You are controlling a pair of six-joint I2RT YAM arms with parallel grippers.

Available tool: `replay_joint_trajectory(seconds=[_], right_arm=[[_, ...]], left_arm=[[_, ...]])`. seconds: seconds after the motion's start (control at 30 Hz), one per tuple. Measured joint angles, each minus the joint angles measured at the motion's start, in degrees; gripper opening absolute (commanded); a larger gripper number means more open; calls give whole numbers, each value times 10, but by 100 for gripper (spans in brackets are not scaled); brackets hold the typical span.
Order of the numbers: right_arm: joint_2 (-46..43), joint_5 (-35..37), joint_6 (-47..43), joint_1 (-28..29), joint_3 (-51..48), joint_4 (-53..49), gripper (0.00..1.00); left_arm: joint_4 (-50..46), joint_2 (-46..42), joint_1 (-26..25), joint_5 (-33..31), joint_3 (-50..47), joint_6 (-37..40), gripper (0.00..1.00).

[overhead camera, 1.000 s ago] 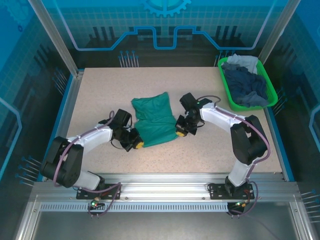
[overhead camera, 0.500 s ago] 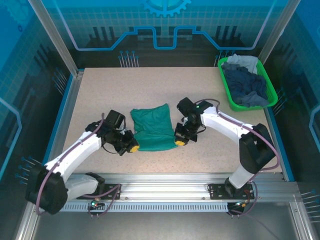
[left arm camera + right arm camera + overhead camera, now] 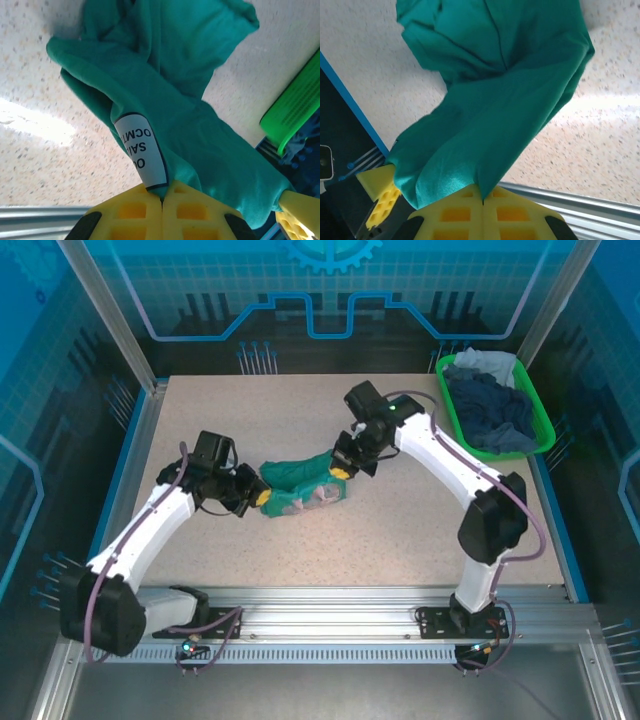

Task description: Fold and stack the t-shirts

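The left gripper draws the pinched edge outward and down next, over the part of the green shirt that lies outward of it. This folds the shirt over before I release it.
A teal-green t-shirt (image 3: pixel 300 480) hangs bunched between my two grippers above the middle of the table, its pale print facing the front. My left gripper (image 3: pixel 259 496) is shut on the shirt's left edge, pinching cloth (image 3: pixel 200 135) beside a white tag (image 3: pixel 142 150). My right gripper (image 3: pixel 341 469) is shut on the right edge, with cloth (image 3: pixel 495 100) drooping from its yellow fingers (image 3: pixel 455 212). More t-shirts (image 3: pixel 490 410), navy and pale grey-blue, lie heaped in the green basket (image 3: pixel 458 430) at the back right.
The speckled table (image 3: pixel 250 410) is bare around the lifted shirt. A blue rim runs along the table's left side (image 3: pixel 128 470). The metal rail (image 3: pixel 320 600) with both arm bases lies along the near edge.
Both grippers have lifted the near edge of the teal shirt and carried it toward the back, so the flat cloth has folded and bunched up. Both arms have stretched out.
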Motion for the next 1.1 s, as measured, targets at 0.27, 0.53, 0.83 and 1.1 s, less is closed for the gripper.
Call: replay_joint_trajectory(seconds=[0.27, 0.53, 0.83, 1.1], right_arm=[[147, 5, 30, -30, 146, -6, 0], [347, 19, 41, -57, 364, -2, 19], [388, 56, -18, -89, 381, 26, 50], [128, 75, -44, -85, 44, 128, 37]], left_arm=[[57, 142, 54, 9, 79, 0, 2], [108, 317, 105, 20, 174, 27, 36], [123, 341, 106, 7, 227, 81, 52], [137, 198, -9, -14, 108, 31, 43]])
